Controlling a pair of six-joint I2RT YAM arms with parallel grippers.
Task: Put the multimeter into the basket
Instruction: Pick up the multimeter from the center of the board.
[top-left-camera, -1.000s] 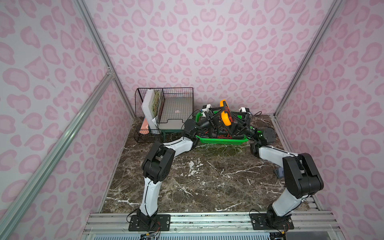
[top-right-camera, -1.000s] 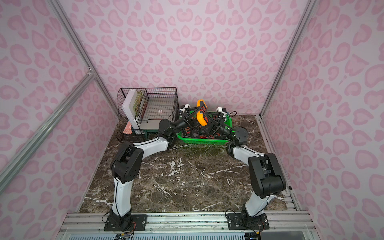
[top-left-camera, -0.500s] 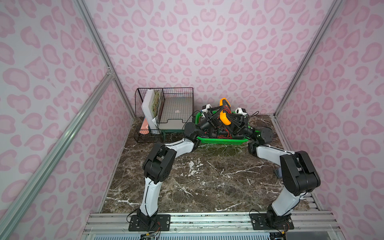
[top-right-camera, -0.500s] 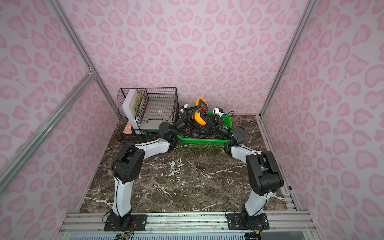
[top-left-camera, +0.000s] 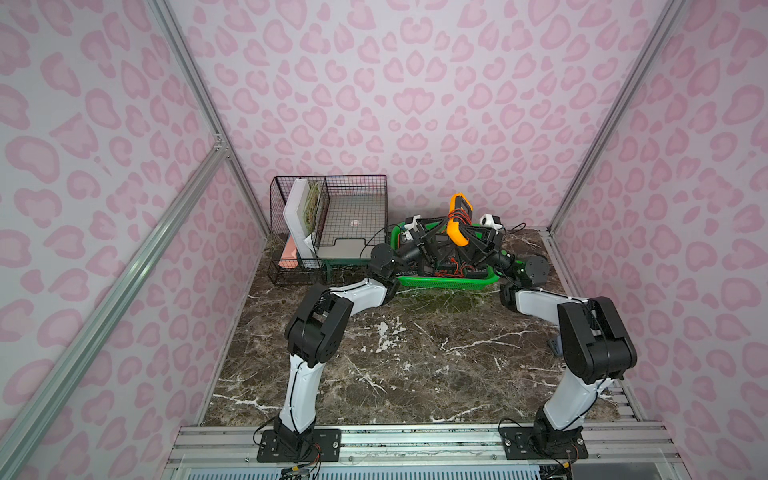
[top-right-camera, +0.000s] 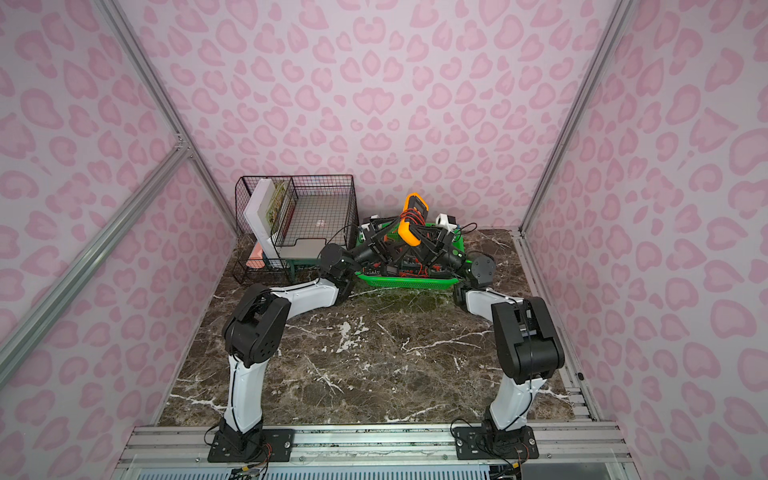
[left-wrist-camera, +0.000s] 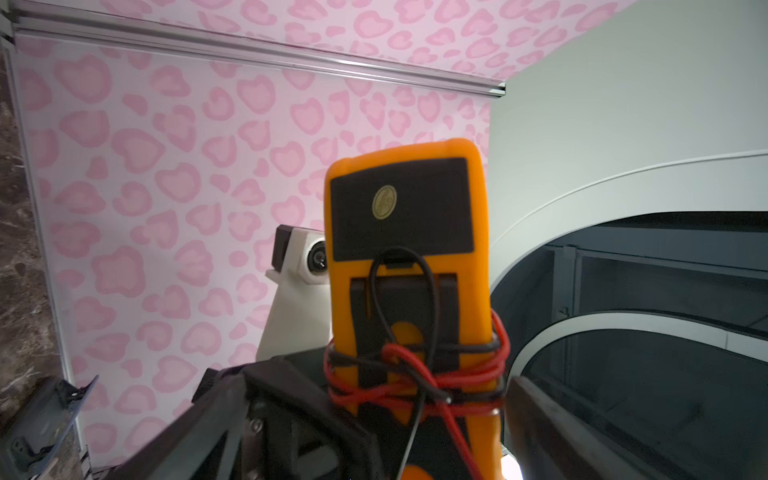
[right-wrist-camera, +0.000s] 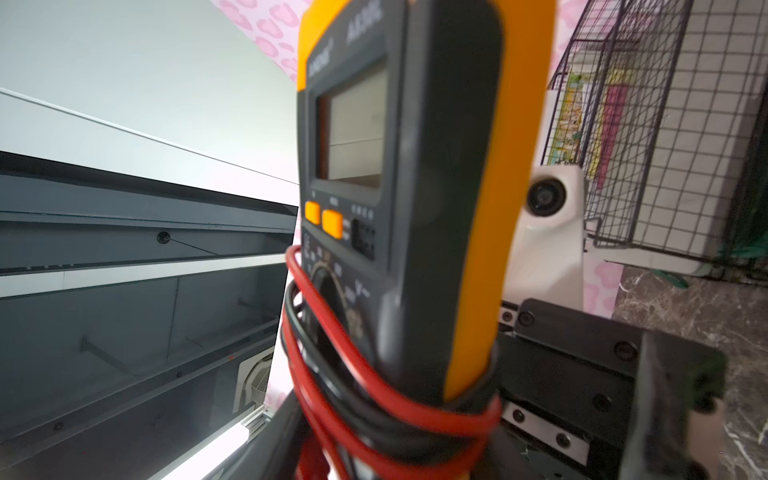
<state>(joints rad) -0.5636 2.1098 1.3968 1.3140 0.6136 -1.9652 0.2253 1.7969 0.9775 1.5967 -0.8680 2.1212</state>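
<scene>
My right gripper is above the green basket's dark parts and should next tilt downward, lower the upright multimeter onto them and let go of the multimeter's lower end.
The orange multimeter (top-left-camera: 457, 224) (top-right-camera: 409, 222), wrapped in red and black leads, stands upright in the air above the green basket (top-left-camera: 449, 283) (top-right-camera: 403, 284) by the back wall. My right gripper (top-left-camera: 468, 242) (right-wrist-camera: 380, 436) is shut on the multimeter's lower end, whose screen side (right-wrist-camera: 415, 187) faces the right wrist camera. My left gripper (top-left-camera: 441, 241) (left-wrist-camera: 384, 436) is open on the opposite side. Its fingers stand apart on either side of the multimeter's back (left-wrist-camera: 407, 257). The basket holds several dark parts and red wires, half hidden by both grippers.
A black wire-mesh organiser (top-left-camera: 332, 224) (top-right-camera: 307, 216) stands left of the basket, holding a white board, books and a grey flat device. The back wall is close behind. A small grey object (top-left-camera: 555, 347) lies at the marble table's right edge.
My right gripper has closed on the multimeter. My left gripper's jaws have then spread apart. The multimeter has stayed in about the same place above the basket.
</scene>
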